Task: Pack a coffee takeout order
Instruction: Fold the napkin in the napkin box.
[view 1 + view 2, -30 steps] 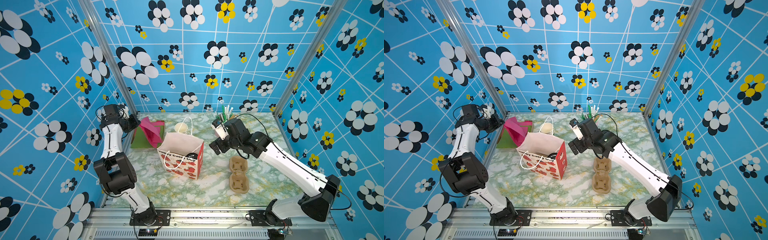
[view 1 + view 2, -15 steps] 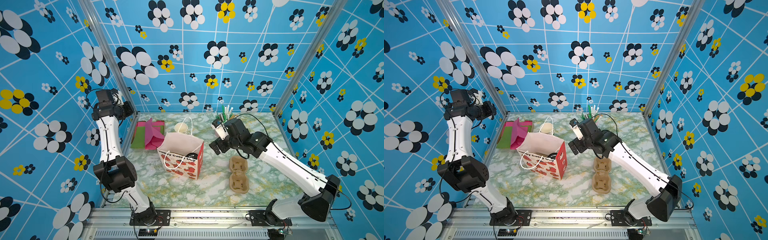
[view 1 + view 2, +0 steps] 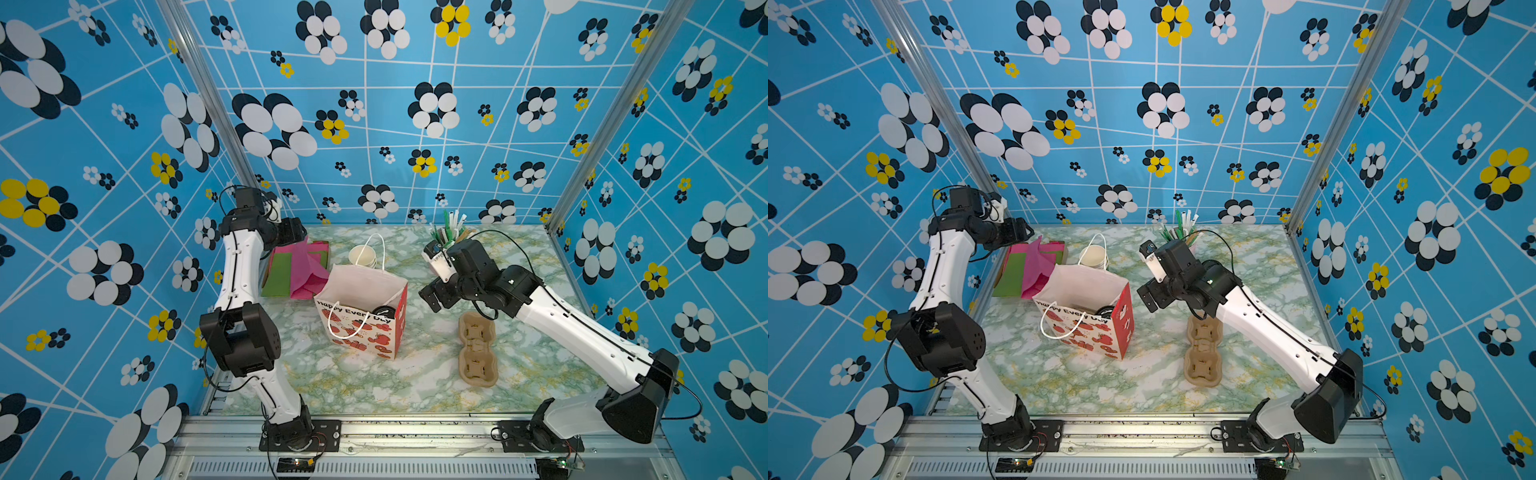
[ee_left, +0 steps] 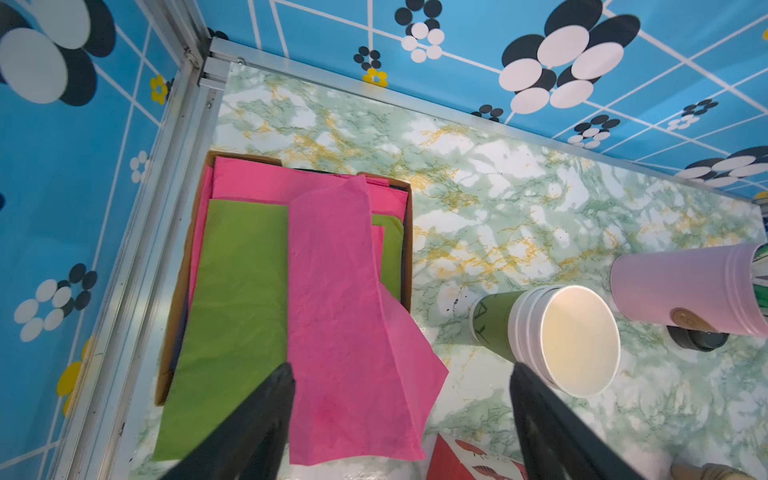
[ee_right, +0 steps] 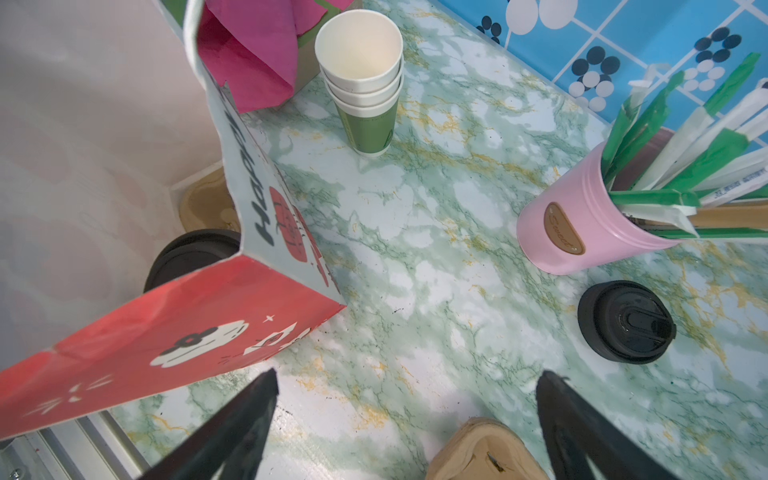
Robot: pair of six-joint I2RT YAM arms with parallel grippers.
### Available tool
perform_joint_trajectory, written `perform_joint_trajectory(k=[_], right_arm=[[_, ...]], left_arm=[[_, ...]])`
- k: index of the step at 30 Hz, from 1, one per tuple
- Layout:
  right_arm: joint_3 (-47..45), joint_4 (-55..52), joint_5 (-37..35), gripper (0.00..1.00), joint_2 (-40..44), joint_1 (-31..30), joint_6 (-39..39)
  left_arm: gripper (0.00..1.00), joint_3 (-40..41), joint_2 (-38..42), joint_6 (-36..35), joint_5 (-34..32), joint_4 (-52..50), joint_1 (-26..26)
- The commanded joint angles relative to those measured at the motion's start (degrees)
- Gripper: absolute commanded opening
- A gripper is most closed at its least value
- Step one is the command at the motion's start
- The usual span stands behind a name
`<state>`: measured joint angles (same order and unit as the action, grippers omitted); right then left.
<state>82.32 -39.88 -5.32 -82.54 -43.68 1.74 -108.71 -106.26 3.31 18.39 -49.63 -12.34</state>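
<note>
The left gripper goes down next, fingers open, astride the pink napkin's long middle fold (image 3: pixel 301 260) (image 4: pixel 377 312) below, since that raised fold offers an edge to pinch.
A red and white paper bag (image 3: pixel 360 320) stands open mid-table. Inside it shows the black lid of the paper cup (image 3: pixel 382 311) (image 5: pixel 189 253), with a tan pulp edge (image 5: pixel 205 203) beside it. A pink napkin (image 3: pixel 308 270) (image 4: pixel 345 324) lies unfolded over a box of napkins, one corner hanging toward the bag. My left gripper (image 4: pixel 401 374) hovers open above that napkin, holding nothing. Brown pulp cup holders (image 3: pixel 478 349) lie right of the bag. My right gripper (image 5: pixel 407 378) hangs open and empty between bag and holders. Wrapped straws (image 5: pixel 685 166) stand in a pink cup.
A stack of lidless paper cups (image 3: pixel 364 255) (image 4: pixel 561 336) stands behind the bag. A lone black lid (image 5: pixel 625 324) lies by the pink straw cup (image 5: pixel 582 224). The cardboard napkin box (image 4: pixel 183 291) sits against the left wall rail. Patterned walls enclose three sides.
My left gripper rose, moved sideways toward the bag and went from shut to open. The pink napkin it held up now lies flat over the box. The right arm stayed still.
</note>
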Motion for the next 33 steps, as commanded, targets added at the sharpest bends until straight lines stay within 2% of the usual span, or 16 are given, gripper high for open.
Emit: perform_joint_trajectory(k=[1, 5, 9, 13, 15, 20, 23, 27, 33], right_arm=[[-0.22, -0.4, -0.43, 0.99, 1.22, 0.44, 0.54], [-0.16, -0.64, -0.55, 0.99, 1.2, 0.46, 0.27], [0.26, -0.65, -0.49, 0.99, 0.98, 0.49, 0.28], [0.3, -0.85, -0.73, 0.99, 0.99, 0.53, 0.35], [0.3, -0.99, -0.76, 0.99, 1.07, 0.52, 0.34], [0.24, -1.26, -1.12, 0.99, 1.34, 0.53, 0.53], [0.4, -1.23, -1.17, 0.99, 1.27, 0.53, 0.63], [0.86, -1.31, -1.0, 0.99, 0.92, 0.53, 0.77], [0.91, -0.86, -0.65, 0.99, 0.61, 0.53, 0.74]], left_arm=[[0.84, -2.84, -4.69, -1.32, -6.1, -4.49, 0.75], [0.85, -4.07, -7.86, -1.13, -9.67, -4.83, 2.28], [0.82, -6.39, -12.06, -0.94, -11.55, -5.82, 2.91], [0.74, -7.75, -15.51, -0.63, -11.67, -6.01, 3.24], [0.64, -8.08, -16.42, -0.36, -11.41, -5.62, 3.37], [0.2, -9.57, -16.9, -0.84, -12.9, -5.96, 2.95], [0.0, -11.34, -15.42, -1.5, -13.23, -7.21, 1.87], [0.0, -13.99, -10.91, -2.71, -15.02, -8.29, -0.07], [0.0, -26.09, -8.3, -6.88, -19.45, -15.87, -0.55]])
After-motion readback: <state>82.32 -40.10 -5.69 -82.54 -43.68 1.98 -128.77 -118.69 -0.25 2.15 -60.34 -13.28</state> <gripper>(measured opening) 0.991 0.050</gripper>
